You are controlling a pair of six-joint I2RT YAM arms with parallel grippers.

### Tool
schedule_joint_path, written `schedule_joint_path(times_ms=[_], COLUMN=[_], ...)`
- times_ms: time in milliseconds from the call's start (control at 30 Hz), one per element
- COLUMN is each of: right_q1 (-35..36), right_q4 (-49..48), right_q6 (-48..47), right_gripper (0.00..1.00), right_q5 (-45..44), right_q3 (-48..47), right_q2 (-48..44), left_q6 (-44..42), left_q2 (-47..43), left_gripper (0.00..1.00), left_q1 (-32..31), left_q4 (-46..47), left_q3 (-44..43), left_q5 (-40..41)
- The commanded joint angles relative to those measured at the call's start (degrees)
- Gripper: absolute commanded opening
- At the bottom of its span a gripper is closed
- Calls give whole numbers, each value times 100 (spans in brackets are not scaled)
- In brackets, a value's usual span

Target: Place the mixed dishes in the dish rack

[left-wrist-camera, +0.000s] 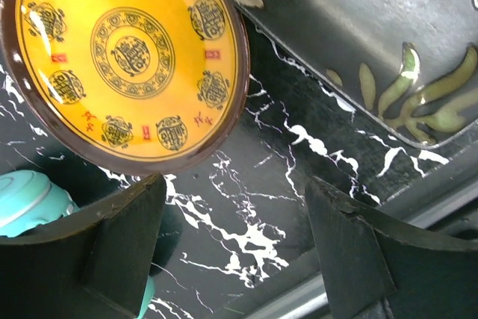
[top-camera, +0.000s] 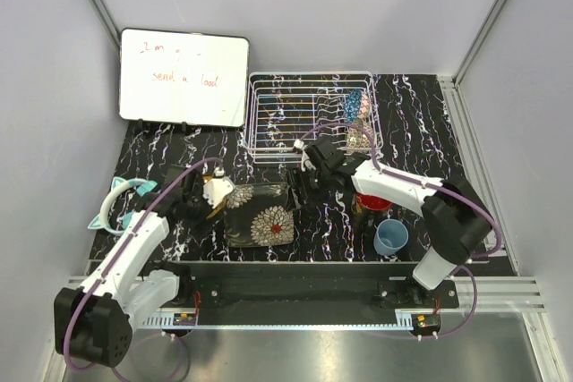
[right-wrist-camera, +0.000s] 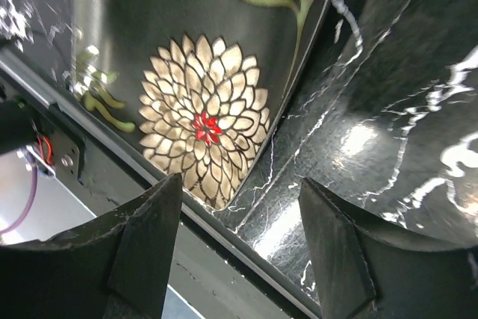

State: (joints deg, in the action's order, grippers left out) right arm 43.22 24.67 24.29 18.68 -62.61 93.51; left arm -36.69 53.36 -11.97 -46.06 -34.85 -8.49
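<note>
I will next lower my right gripper's open fingers astride the floral plate's edge [top-camera: 294,223] [right-wrist-camera: 263,153] beside the red-centered flower and close, as that edge is lined up below between them.
In the left wrist view the yellow round plate [left-wrist-camera: 131,57] lies on the marble table, just beyond my open left gripper [left-wrist-camera: 235,229], which holds nothing. The dark rectangular floral plate [top-camera: 261,216] lies at the table's front middle, between the two grippers. My right gripper [top-camera: 304,187] hovers open over the plate's corner [right-wrist-camera: 202,72] and is empty. The white dish rack [top-camera: 309,114] stands at the back; a blue patterned bowl [top-camera: 355,103] and a beige bowl [top-camera: 360,134] stand in its right end. A black mug with a red inside [top-camera: 372,203] and a light-blue cup [top-camera: 391,237] sit under the right arm.
Teal cat-ear headphones [top-camera: 121,207] lie at the left edge, close to the left gripper's finger [left-wrist-camera: 26,199]. A whiteboard [top-camera: 183,78] leans at the back left. A metal rail [top-camera: 295,267] runs along the table's front edge.
</note>
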Motion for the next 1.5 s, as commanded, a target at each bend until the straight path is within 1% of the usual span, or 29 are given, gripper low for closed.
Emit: schedule_joint_path(times_ms=[0, 133, 333, 667, 800, 933, 1033, 1133, 1200, 1367, 1467], right_q1=[-7, -7, -7, -15, -7, -16, -16, -16, -16, -16, -16], right_q4=[-506, -682, -1060, -1570, -1772, -1851, -1886, -1886, -1904, -1904, -1904], right_q6=[23, 14, 102, 111, 146, 146, 137, 137, 189, 251, 278], right_gripper=[71, 70, 69, 67, 66, 65, 62, 56, 54, 56, 56], right_q5=[593, 786, 1006, 1077, 1165, 1243, 1331, 1305, 1279, 1305, 1261], right_q3=[240, 398, 504, 627, 706, 654, 601, 592, 627, 671, 662], right_q2=[245, 544, 879, 1186, 1283, 1424, 1529, 1433, 1153, 398, 124], left_q6=[-102, -137, -225, -137, -23, 56, 126, 206, 267, 382, 469], left_q2=[51, 314, 1079, 1650, 2001, 2151, 2213, 2301, 2362, 2503, 2565], left_gripper=[78, 78, 78, 77, 77, 77, 77, 77, 77, 77, 77], left_q1=[-95, -244, -403, -736, -1008, -1194, -1325, -1449, -1536, -1738, -1853], left_q4=[642, 1037, 1354, 1785, 1908, 1943, 1969, 1996, 2031, 2093, 2145], left_q3=[109, 146, 22, -4, -127, -241, -312, -364, -417, -593, -611], left_q5=[120, 129, 198, 295, 357, 436, 480, 533, 559, 577, 594])
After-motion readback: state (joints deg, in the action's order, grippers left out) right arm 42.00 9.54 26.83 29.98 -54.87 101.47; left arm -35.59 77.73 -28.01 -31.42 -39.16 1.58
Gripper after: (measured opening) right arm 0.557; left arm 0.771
